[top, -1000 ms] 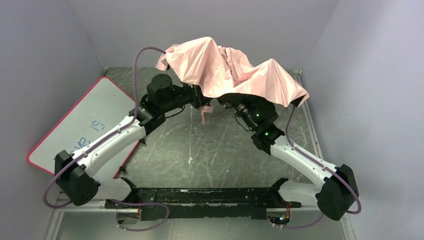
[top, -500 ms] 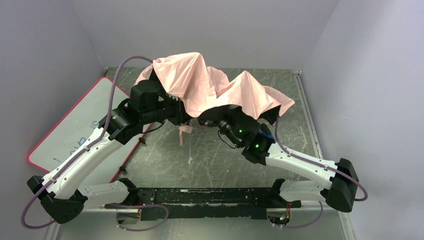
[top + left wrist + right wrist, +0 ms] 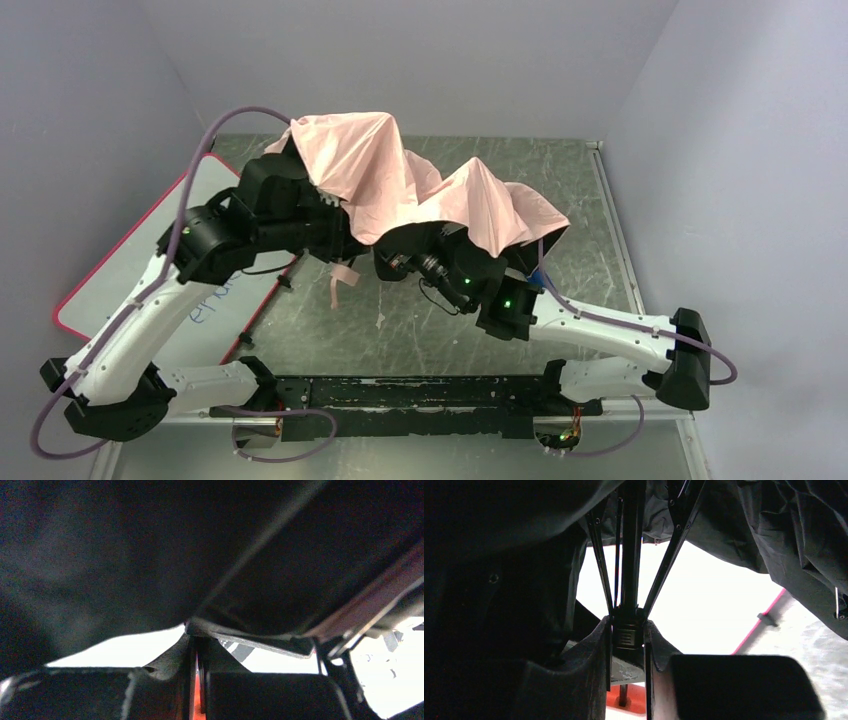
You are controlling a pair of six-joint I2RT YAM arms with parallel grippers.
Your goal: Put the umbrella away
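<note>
My left gripper moves down next toward the green tabletop beneath the pink strap (image 3: 340,283) to release the umbrella's black shaft, since the umbrella (image 3: 410,190) hangs well above the table.
The umbrella (image 3: 410,190) hangs half-collapsed over both wrists in the top view, pale pink outside, and its pink strap (image 3: 340,283) dangles below. Both grippers' fingertips are hidden under the canopy there. In the left wrist view my left gripper (image 3: 196,642) is shut on the umbrella's black shaft, which the black inner fabric (image 3: 150,555) hides. In the right wrist view my right gripper (image 3: 627,630) is shut on the umbrella's black runner (image 3: 626,636), with ribs (image 3: 671,550) fanning upward. The orange handle shows below the runner.
A pink-framed whiteboard (image 3: 120,265) with blue writing lies at the left, partly under the left arm; its edge shows in the right wrist view (image 3: 759,622). Grey walls close the table on the left, back and right. The green table top (image 3: 600,210) shows at the right.
Both arms have moved left and toward the near edge, carrying the umbrella with them. The canopy has stayed half-collapsed. Both grips are unchanged.
</note>
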